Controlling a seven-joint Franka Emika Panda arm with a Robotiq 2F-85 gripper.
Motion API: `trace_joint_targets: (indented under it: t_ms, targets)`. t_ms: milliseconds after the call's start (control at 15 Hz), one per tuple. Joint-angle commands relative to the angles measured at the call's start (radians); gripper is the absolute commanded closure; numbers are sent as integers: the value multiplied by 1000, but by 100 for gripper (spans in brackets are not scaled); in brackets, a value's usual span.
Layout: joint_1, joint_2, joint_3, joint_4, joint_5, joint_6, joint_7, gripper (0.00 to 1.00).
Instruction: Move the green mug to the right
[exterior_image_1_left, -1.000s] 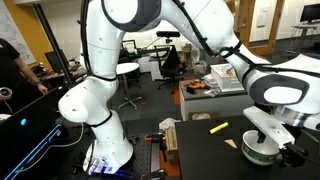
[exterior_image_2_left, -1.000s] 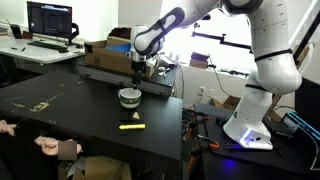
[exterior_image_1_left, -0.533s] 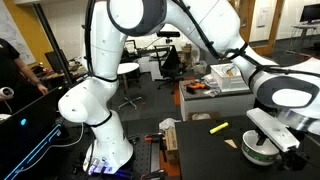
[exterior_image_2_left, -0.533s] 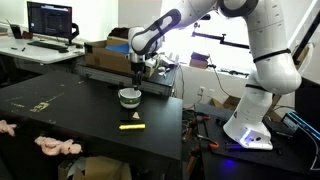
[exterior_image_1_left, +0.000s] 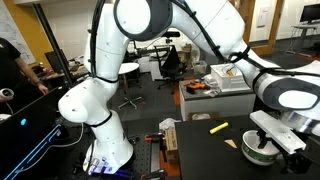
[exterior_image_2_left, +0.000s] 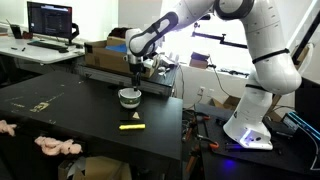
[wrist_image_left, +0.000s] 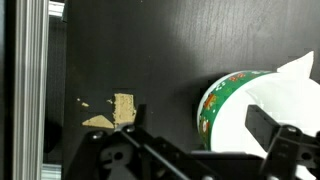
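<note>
My gripper is above that side of the mug, with the side between its open fingers, so it needs to go down over the mug's rim by the tan scrap (exterior_image_1_left: 246, 143) and close there.
The green mug (wrist_image_left: 225, 110) is squat, with a patterned green outside and a white inside. It stands on the black table in both exterior views (exterior_image_1_left: 260, 152) (exterior_image_2_left: 129, 98). My gripper (wrist_image_left: 200, 140) hangs right over it, also seen from outside (exterior_image_1_left: 272, 140) (exterior_image_2_left: 133, 86). In the wrist view one finger is over the mug's white inside and the other is outside its green wall, with a gap to the wall. The jaws are open around the rim. The mug's handle is hidden.
A yellow marker (exterior_image_1_left: 218, 127) (exterior_image_2_left: 130, 126) lies on the black table near the mug. A tan scrap (wrist_image_left: 120, 108) lies beside the mug. An aluminium rail (wrist_image_left: 25, 90) marks the table edge. A cardboard box (exterior_image_2_left: 105, 50) stands behind.
The arm has shifted slightly and the gripper has come a little lower over the mug. The mug and the marker have not moved.
</note>
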Motion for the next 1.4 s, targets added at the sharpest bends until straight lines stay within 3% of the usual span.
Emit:
trace_joint_targets:
  t_ms: [0, 400, 867, 1333]
  targets:
    - [-9, 32, 13, 45, -12, -17, 1, 0]
    - [-31, 9, 54, 6, 42, 88, -23, 0]
    - [-16, 26, 41, 19, 19, 69, 4, 0]
    - [-26, 31, 48, -27, 20, 201, -14, 0]
